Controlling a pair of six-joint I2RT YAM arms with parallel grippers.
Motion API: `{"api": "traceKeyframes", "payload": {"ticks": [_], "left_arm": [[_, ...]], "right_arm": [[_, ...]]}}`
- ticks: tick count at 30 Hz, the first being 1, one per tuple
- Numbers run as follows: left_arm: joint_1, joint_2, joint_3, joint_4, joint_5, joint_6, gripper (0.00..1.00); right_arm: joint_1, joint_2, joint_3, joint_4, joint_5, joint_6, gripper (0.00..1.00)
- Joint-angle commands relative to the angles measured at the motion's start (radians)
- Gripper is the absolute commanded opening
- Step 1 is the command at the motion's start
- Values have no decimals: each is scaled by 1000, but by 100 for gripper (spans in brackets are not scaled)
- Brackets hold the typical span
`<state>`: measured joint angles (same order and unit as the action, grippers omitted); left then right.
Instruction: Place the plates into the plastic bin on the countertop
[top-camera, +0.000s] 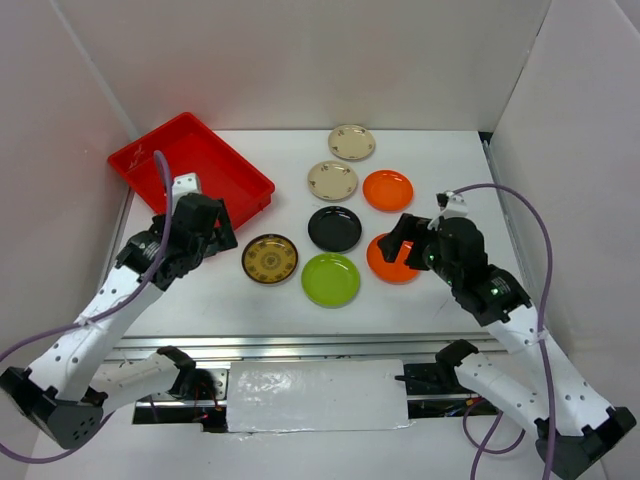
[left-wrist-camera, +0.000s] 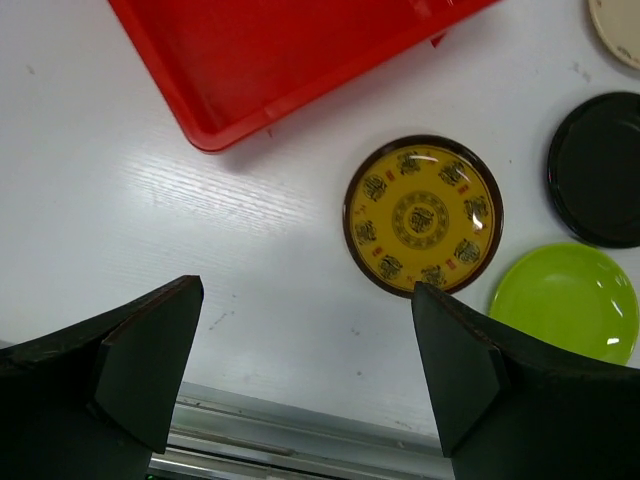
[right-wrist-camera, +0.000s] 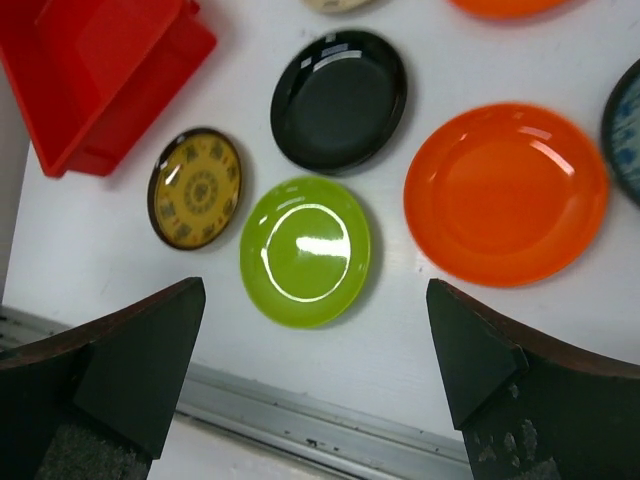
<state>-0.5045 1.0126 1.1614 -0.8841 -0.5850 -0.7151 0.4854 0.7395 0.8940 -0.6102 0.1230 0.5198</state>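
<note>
To reach the brown-gold patterned plate (top-camera: 270, 259) at its rim away from the lime plate (top-camera: 331, 279), my left gripper will lower and shift first, since bare countertop borders that rim.
The red plastic bin (top-camera: 190, 170) sits empty at the back left of the white countertop (top-camera: 450, 170). On the countertop lie two beige plates (top-camera: 351, 142) (top-camera: 332, 181), an orange plate (top-camera: 387, 190), a black plate (top-camera: 334, 229), a lime green plate (top-camera: 331, 279) and a brown-gold patterned plate (top-camera: 270, 259). A second orange plate (top-camera: 384, 264) lies partly under my right gripper (top-camera: 405, 240), which is open and empty above it. A dark teal plate (right-wrist-camera: 625, 110) shows at the right wrist view's edge. My left gripper (top-camera: 212, 235) is open and empty, between the bin and the brown-gold plate (left-wrist-camera: 422, 215).
White walls enclose the countertop on the left, back and right. A metal rail (top-camera: 300, 345) runs along the front edge. The bin's near corner (left-wrist-camera: 215, 135) lies close ahead of the left gripper (left-wrist-camera: 305, 300). The lime plate (right-wrist-camera: 305, 250) lies ahead of the right gripper (right-wrist-camera: 315, 295).
</note>
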Motion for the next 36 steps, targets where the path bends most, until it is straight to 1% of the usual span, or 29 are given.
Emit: {"api": "traceKeyframes", "payload": {"ticks": [1, 3, 6, 8, 9, 10, 11, 12, 13, 14, 18, 19, 22, 23, 26, 27, 28, 30, 31, 33, 34, 36], "left_arm": [[12, 49, -11, 44, 109, -21, 99], [20, 92, -25, 40, 135, -76, 99], [34, 150, -110, 115, 227, -174, 99], [61, 170, -190, 270, 270, -234, 99], [72, 164, -224, 270, 296, -234, 99], [86, 155, -267, 421, 327, -231, 99], [110, 133, -346, 498, 390, -227, 99], [122, 127, -377, 604, 421, -233, 99], [135, 141, -420, 632, 439, -247, 99], [152, 153, -430, 648, 468, -254, 99], [153, 240, -469, 715, 435, -267, 99], [158, 286, -480, 726, 438, -268, 99], [170, 360, -514, 803, 448, -274, 94], [169, 371, -523, 833, 445, -274, 94], [170, 380, -542, 835, 406, -297, 89], [169, 374, -546, 835, 383, -302, 87], [167, 360, -558, 830, 369, -307, 81], [167, 353, -569, 835, 355, -307, 76], [169, 354, -577, 837, 353, -305, 65], [173, 369, -582, 849, 359, -302, 50], [172, 376, -583, 849, 364, -302, 40], [173, 391, -591, 856, 366, -302, 35]], "right_arm": [[-5, 43, -87, 127, -108, 87, 100], [13, 41, -130, 164, -83, 118, 100], [27, 2, -184, 219, -112, 120, 100], [30, -28, -167, 225, -144, 105, 100], [30, -32, -158, 218, -155, 95, 100], [35, -37, -149, 210, -166, 83, 100], [33, -41, -139, 196, -175, 69, 100], [35, -51, -123, 188, -187, 50, 100], [35, -55, -116, 181, -189, 40, 100], [33, -60, -104, 161, -192, 28, 100], [35, -101, -116, 155, -212, 17, 100], [36, -109, -124, 168, -220, 16, 100], [32, -126, -142, 175, -230, 19, 100], [35, -129, -141, 173, -235, 16, 100], [33, -130, -133, 161, -230, 8, 100], [35, -130, -132, 158, -229, 6, 100], [32, -134, -129, 156, -227, 3, 100], [33, -140, -127, 156, -227, 5, 100], [32, -141, -129, 161, -227, 6, 100], [33, -141, -130, 165, -230, 6, 100], [33, -140, -127, 167, -229, 8, 100], [35, -135, -127, 165, -230, 8, 100]]}}
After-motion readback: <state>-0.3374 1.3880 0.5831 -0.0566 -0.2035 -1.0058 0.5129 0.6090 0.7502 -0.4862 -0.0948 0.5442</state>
